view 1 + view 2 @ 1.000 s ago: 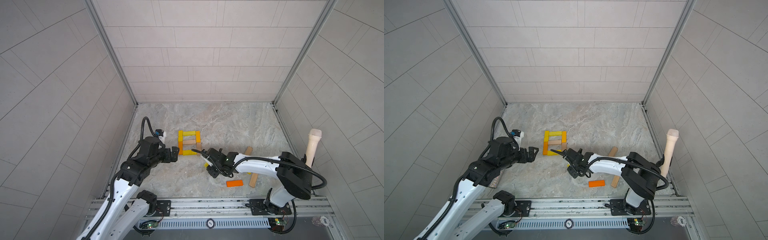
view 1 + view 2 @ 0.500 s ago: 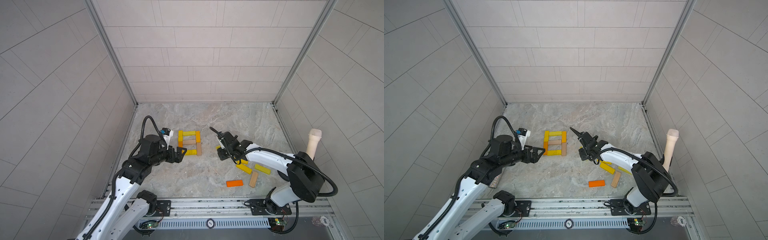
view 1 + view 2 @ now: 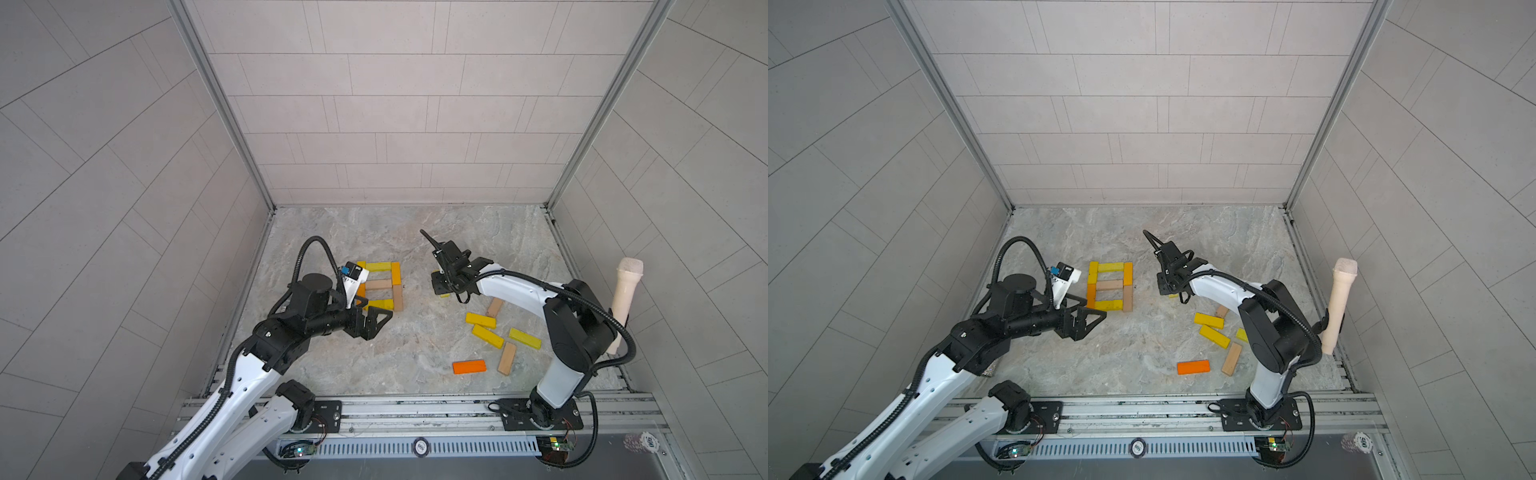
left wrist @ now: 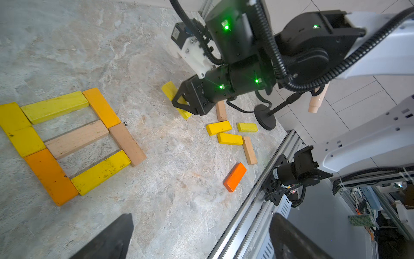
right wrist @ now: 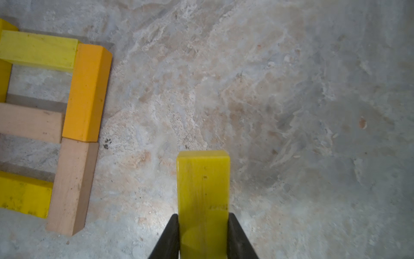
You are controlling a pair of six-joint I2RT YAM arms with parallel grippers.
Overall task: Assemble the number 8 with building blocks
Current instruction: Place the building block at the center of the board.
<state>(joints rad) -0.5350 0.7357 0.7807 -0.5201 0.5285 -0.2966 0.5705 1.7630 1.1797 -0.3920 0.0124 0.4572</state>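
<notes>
My right gripper moves down toward the figure next, to the bare floor beside the figure's tan-and-orange side. It then releases the yellow block there, because that part of the floor lies clear.
The number 8 [image 3: 380, 286] [image 3: 1111, 286] lies flat on the stone floor, built of yellow, orange and tan bars around two square holes; it also shows in the wrist views [image 4: 74, 143] [image 5: 74, 116]. My right gripper [image 3: 440, 286] [image 5: 203, 217] is shut on a yellow block [image 5: 203, 190] [image 4: 170, 90], low over the floor to the right of the figure. My left gripper [image 3: 374, 320] [image 4: 201, 224] stands open and empty just in front of the figure. Loose building blocks [image 3: 481, 320] lie at the front right: yellow ones, tan ones and an orange one [image 3: 469, 367].
A cream microphone-shaped cylinder [image 3: 625, 299] stands on a black stand by the right wall. The metal rail [image 3: 415, 405] carrying both arm bases runs along the front edge. Tiled walls close the floor on three sides.
My right gripper has swung with the yellow block from in front of the figure's lower right corner toward the back right, uncovering the loose blocks. My left gripper has moved from the figure's left side to its front.
</notes>
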